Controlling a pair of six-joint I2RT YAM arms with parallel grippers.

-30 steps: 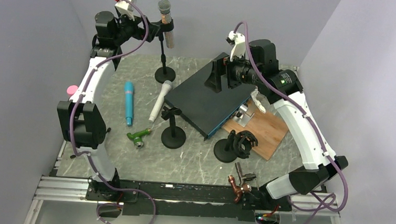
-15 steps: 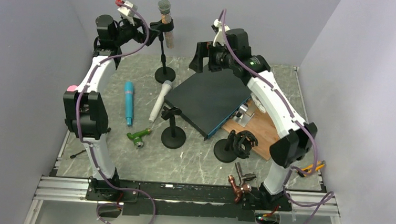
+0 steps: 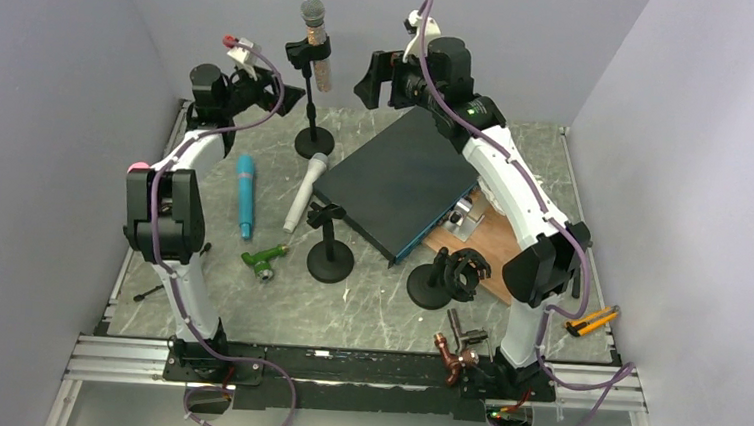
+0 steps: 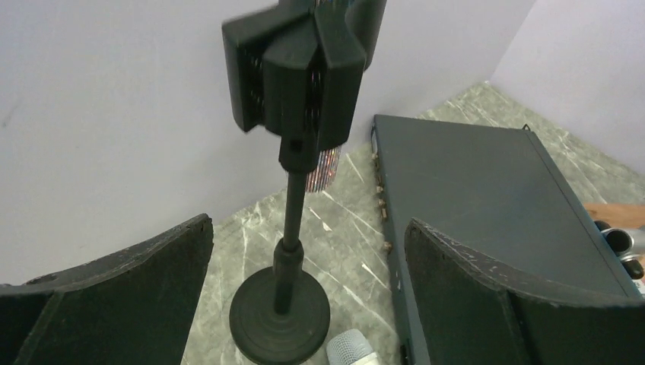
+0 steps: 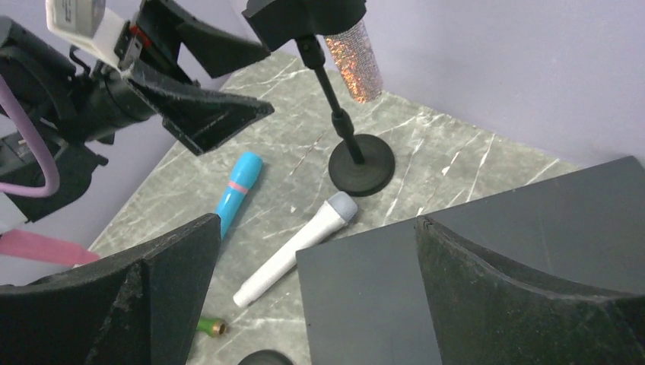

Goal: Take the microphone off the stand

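Note:
The thin pole below the clip is bare, so my left gripper will next go down and toward the stand and bring its open fingers around the pole there.
A microphone with a silver mesh head and a glittery copper body stands upright in the clip of a black stand at the back of the table. My left gripper hovers open just left of the stand's pole, below the clip and touching nothing. In the left wrist view the clip and the pole sit ahead of the open left gripper. My right gripper is open too, raised to the right of the microphone. The right wrist view shows the copper body beyond the open right gripper.
A black box lies mid-table, partly on a wooden board. A white microphone and a blue one lie flat. Two empty stands, a green fitting and a copper fitting sit nearer.
My right arm has swung left, from over the black box to beside the microphone. My left gripper has dropped from the clip's height to lower on the stand's left.

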